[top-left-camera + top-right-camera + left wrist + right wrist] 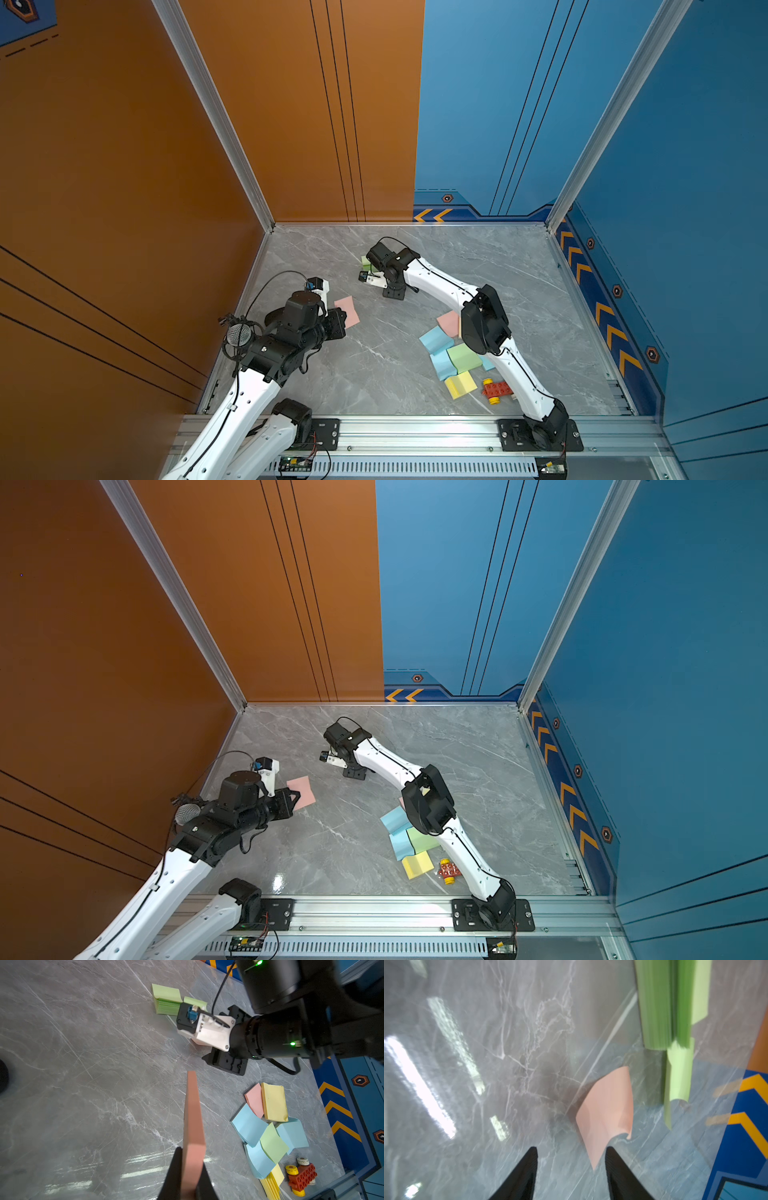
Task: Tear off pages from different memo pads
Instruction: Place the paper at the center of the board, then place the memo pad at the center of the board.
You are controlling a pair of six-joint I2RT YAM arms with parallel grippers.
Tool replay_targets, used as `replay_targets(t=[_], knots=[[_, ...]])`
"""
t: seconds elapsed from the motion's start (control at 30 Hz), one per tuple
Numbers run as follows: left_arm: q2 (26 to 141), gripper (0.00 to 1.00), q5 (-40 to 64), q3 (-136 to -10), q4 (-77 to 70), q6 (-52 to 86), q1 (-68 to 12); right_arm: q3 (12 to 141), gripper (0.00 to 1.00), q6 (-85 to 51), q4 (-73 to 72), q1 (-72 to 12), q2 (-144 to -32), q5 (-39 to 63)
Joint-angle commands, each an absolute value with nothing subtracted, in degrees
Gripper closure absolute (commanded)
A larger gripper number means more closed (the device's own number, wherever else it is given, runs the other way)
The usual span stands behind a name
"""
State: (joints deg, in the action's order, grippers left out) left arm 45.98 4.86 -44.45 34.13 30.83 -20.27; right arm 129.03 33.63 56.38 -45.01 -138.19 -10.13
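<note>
Next, the left gripper reaches outward, lowers the pink pad and releases it, since bare tabletop (171, 1030) beside the green memo pad lies outward and below.
My left gripper (192, 1157) is shut on a thick pink memo pad (193, 1118), seen edge on in the left wrist view; in both top views this pad (348, 309) sticks out from that gripper at the left of the table. My right gripper (571, 1148) stands open above the table. A curled pink page (608, 1113) lies on the table below the fingers, not pinched. Just beyond it a green memo pad (660, 1001) lies with a loose green page (679, 1072) beside it. In both top views the right fingers are hidden under the wrist.
Several memo pads are heaped at the right front: blue (436, 338), green (463, 357), yellow (460, 384), pink (449, 322). A red toy brick car (494, 390) stands next to them. The right arm's elbow (484, 320) hangs over the heap. Walls close the table on three sides.
</note>
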Motion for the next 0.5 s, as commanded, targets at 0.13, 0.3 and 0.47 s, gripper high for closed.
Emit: replay_targets(t=[0.13,0.3,0.47], knots=[[61.15,1.0,8.6,-53.52,33.41,26.31,-19.51,102.42,0.33,14.35,39.07,-39.03,-106.44,-6.76],[77.49,1.0,11.48,-62.35,31.93,22.54,-19.35,76.6,0.0,1.39,20.7,-33.13,-86.43,-4.39],[91.45,1.0,14.15,-72.35,32.06,19.14,-17.53,61.73,0.0,-12.85,13.3,-24.52,-76.17,3.25]])
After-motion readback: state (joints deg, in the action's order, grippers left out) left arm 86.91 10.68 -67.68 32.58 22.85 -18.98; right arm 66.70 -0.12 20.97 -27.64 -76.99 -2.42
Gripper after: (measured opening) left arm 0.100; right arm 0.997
